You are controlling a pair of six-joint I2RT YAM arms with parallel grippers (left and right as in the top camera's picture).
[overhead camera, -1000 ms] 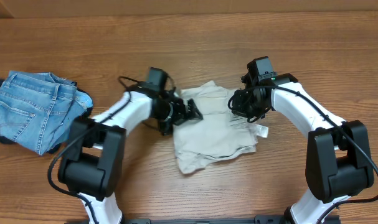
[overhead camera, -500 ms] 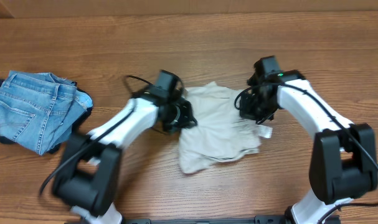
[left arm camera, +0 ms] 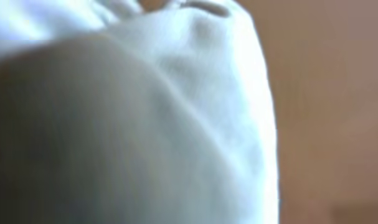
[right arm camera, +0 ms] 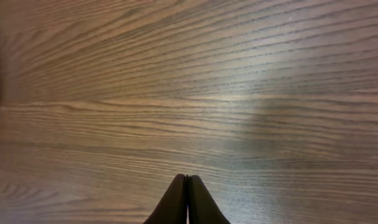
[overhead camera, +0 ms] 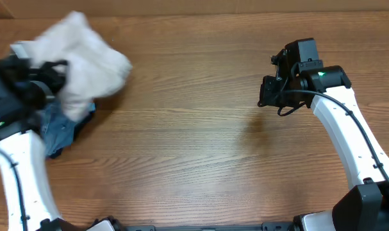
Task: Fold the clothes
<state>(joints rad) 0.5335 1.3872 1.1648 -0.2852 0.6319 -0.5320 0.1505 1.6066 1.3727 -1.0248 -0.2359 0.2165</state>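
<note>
I need to lower the cream shorts [overhead camera: 88, 51] in my left gripper onto the crumpled light-blue jeans [overhead camera: 57, 130] next and release them there, since the bundle still hangs above that heap.
The cream shorts [overhead camera: 88, 51] are a blurred, bunched bundle lifted at the far left. They ride at my left gripper [overhead camera: 53, 72], above the light-blue jeans [overhead camera: 61, 131] that lie folded under it. In the left wrist view the pale cloth of the shorts [left arm camera: 176, 112] fills the frame close up and hides the fingers. My right gripper [overhead camera: 264, 101] hangs over bare wood at the right. It is shut [right arm camera: 187, 186], its fingertips pressed together with nothing between them.
The wooden table [overhead camera: 194, 147] runs across the whole view. Both arm bases stand at the front edge, the left arm [overhead camera: 21, 179] along the left side and the right arm [overhead camera: 354, 147] along the right.
The left gripper closed on the shorts at the table's middle and swung them far left, over the jeans. The right gripper rose and pulled back to the right.
</note>
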